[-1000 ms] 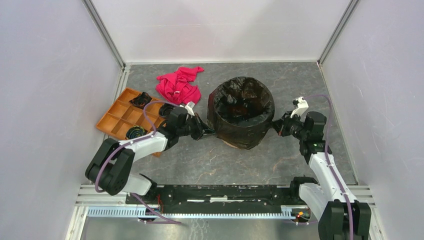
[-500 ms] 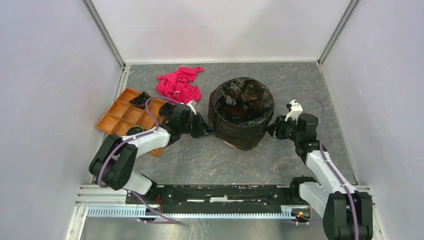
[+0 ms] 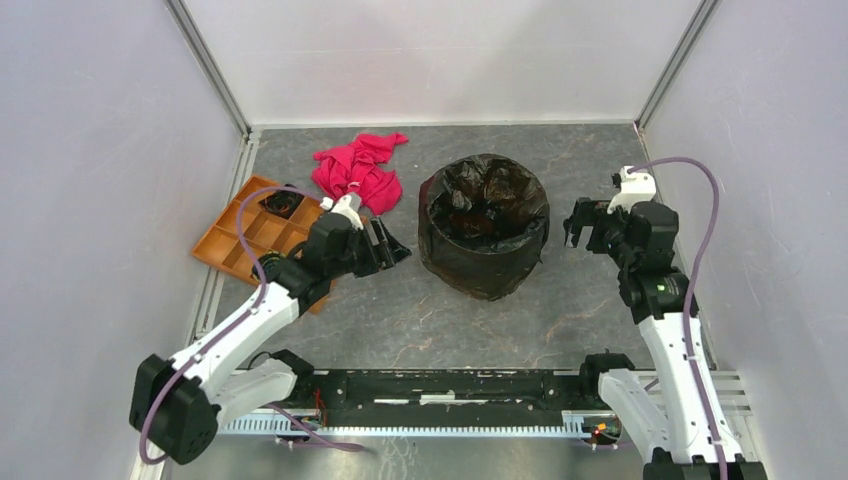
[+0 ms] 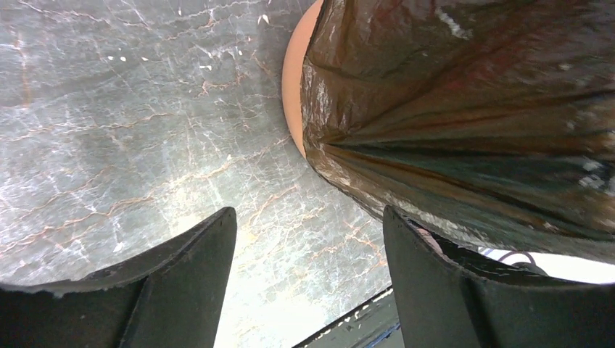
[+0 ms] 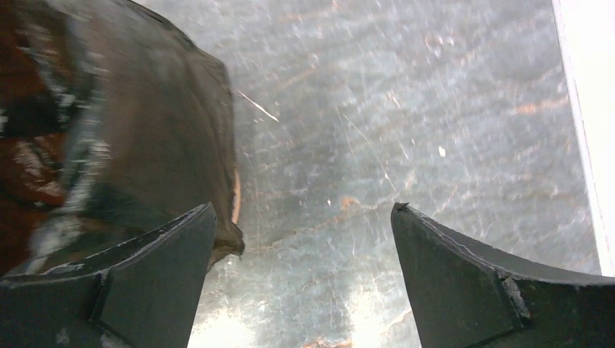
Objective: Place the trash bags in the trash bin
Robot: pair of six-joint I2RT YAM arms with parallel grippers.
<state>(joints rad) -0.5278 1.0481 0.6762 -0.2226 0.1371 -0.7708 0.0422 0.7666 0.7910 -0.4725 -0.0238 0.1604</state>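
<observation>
Only floor shows between the open fingers, so next I will move my right gripper to the left in the top view, straddling the bag's creased rim [image 3: 546, 212] [image 5: 95, 139] beside it.
A shiny black trash bag [image 3: 485, 205] lines the trash bin, draped over its rim and down its outer wall. The left wrist view shows the creased bag [image 4: 471, 109] beside a strip of the orange trash bin [image 4: 294, 80]. My left gripper [image 3: 395, 245] [image 4: 308, 217] is open just left of the bin, with only floor between its fingers. My right gripper [image 3: 578, 222] [image 5: 304, 210] hangs open to the right of the bin and holds nothing. In the right wrist view the bag [image 5: 109, 130] sits at the left, apart from the jaws.
A pink-red cloth [image 3: 357, 170] lies behind and left of the bin. An orange compartment tray [image 3: 240, 240] sits at the left wall with a small black wad [image 3: 283, 203] in one cell. Walls close in on three sides.
Both grippers were shut on the bag's sides at the bin. They have opened, let go and drawn back, the left one leftward and the right one up and to the right.
</observation>
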